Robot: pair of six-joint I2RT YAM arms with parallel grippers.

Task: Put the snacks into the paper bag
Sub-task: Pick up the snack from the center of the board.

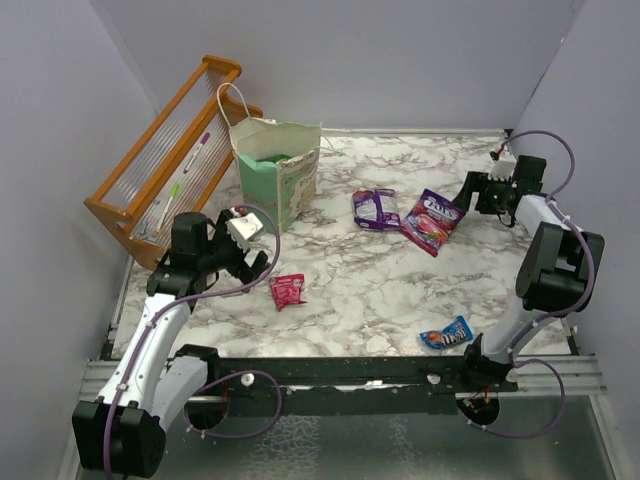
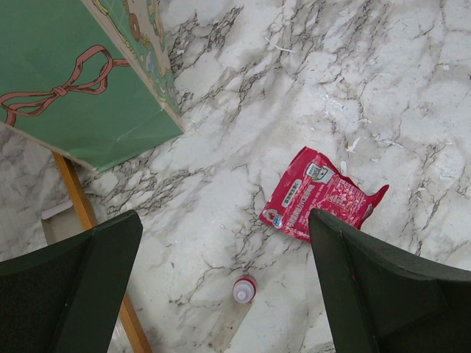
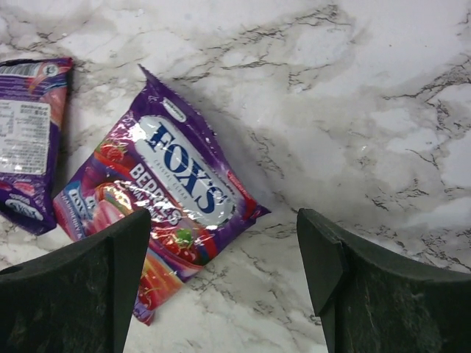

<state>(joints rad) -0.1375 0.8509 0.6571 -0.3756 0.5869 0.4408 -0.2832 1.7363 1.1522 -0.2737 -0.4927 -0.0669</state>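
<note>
The Fox's packet's top-edge corner (image 3: pixel 255 209) points between the right gripper's fingers, so the right gripper will next move down and to the left in the top view, onto that corner.
The mint-green and cream paper bag (image 1: pixel 274 170) stands open at the back left; its green side with a red bow shows in the left wrist view (image 2: pixel 81 81). A red packet (image 1: pixel 288 290) lies on the marble just right of my open, empty left gripper (image 1: pixel 243 262), and shows in the left wrist view (image 2: pixel 320 197). Two purple packets (image 1: pixel 375 208) (image 1: pixel 432 220) lie mid-table; the Fox's one (image 3: pixel 169 206) is under my open, empty right gripper (image 1: pixel 470 195), beside the other (image 3: pixel 26 140). A blue packet (image 1: pixel 447 335) lies near the front right.
An orange wooden slatted rack (image 1: pixel 160 165) leans at the back left beside the bag. A tiny red-capped tube (image 2: pixel 244 289) lies on the marble between my left fingers. Grey walls enclose the table on three sides.
</note>
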